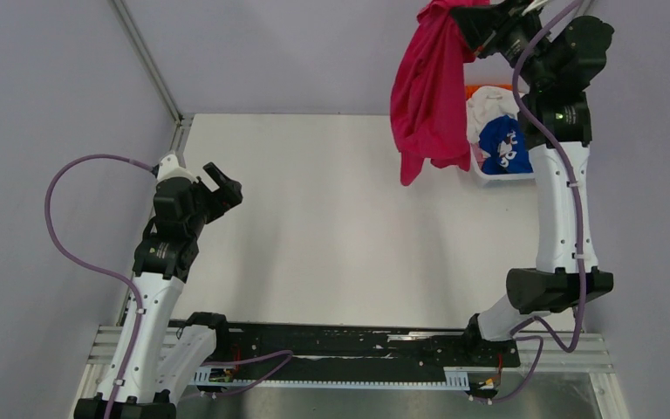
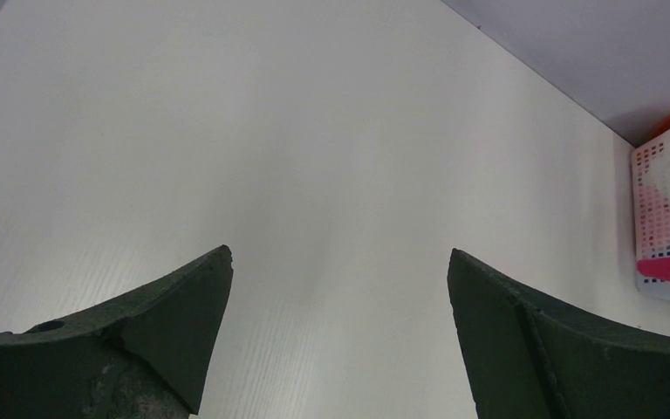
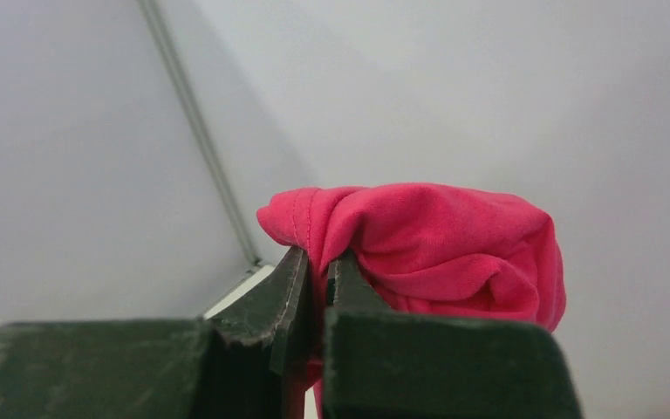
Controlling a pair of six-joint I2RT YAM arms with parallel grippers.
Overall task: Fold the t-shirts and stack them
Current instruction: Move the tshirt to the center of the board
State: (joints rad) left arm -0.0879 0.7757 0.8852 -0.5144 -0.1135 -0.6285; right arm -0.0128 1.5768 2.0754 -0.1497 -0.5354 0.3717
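Next, my right gripper swings the t-shirt away from the basket [image 1: 499, 176], then back and down over the middle of the table.
My right gripper [image 1: 461, 19] is raised high at the back right, shut on the magenta-pink t-shirt [image 1: 427, 87], which hangs bunched from it above the table's far right. In the right wrist view the pink cloth [image 3: 436, 240] is pinched between the closed fingers [image 3: 283, 292]. The royal blue t-shirt with white print [image 1: 504, 144] and the white t-shirt [image 1: 488, 105] lie in the white slotted basket [image 1: 499, 176], with an orange bit [image 1: 474, 88] at its back. My left gripper [image 1: 222, 183] is open and empty over the table's left side, fingertips [image 2: 205, 297] spread wide.
The white table [image 1: 331, 227] lies between the arms. The basket also shows at the right edge of the left wrist view [image 2: 667, 218]. A metal frame post [image 1: 148, 61] runs along the back left wall. Black rail and cables sit at the near edge [image 1: 349, 345].
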